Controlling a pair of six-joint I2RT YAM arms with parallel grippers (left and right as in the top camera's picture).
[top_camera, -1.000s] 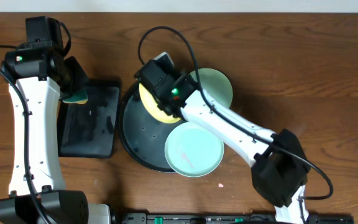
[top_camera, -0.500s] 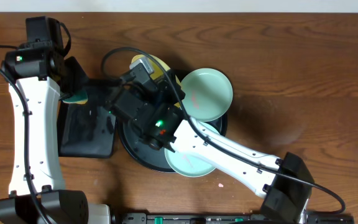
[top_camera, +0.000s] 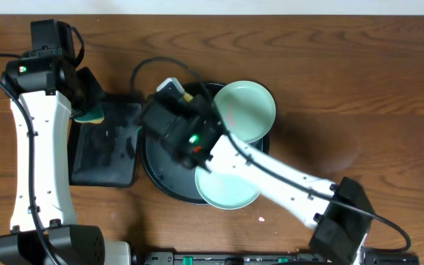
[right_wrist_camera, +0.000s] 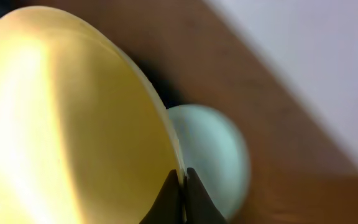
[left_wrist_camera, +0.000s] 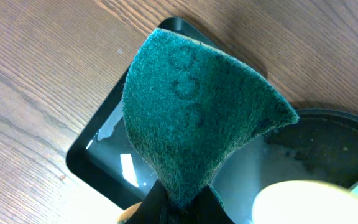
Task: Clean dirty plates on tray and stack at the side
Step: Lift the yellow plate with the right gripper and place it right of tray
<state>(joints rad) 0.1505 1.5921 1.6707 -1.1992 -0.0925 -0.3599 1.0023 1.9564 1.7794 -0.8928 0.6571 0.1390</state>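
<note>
I will next move my right gripper rightward in the overhead view and down to release the plate on the bare wood tabletop, close beside the round tray.
My right gripper (right_wrist_camera: pixel 183 186) is shut on the rim of the pale yellow plate (right_wrist_camera: pixel 73 124) and holds it tilted on edge above the round black tray (top_camera: pixel 160 173). In the overhead view my right wrist (top_camera: pixel 182 129) hides most of that plate. One mint-green plate (top_camera: pixel 247 110) lies on the tray's far right rim. The other mint-green plate (top_camera: pixel 227 188) lies at the tray's near edge, partly under my arm. My left gripper (left_wrist_camera: pixel 182 202) is shut on a green sponge (left_wrist_camera: pixel 194 118) over the small rectangular tray (top_camera: pixel 109 147). The yellow plate's edge (left_wrist_camera: pixel 303 202) shows beside the sponge.
The rectangular black tray (left_wrist_camera: pixel 98 158) holds a film of water and stands left of the round tray, close against it. Bare wood tabletop (top_camera: pixel 344 88) lies to the right of the round tray. A cable loops over the round tray's far edge (top_camera: pixel 149 70).
My right arm has lifted the yellow plate off the round tray, tipped it on edge and swung it left toward the sponge. The left arm has not moved.
</note>
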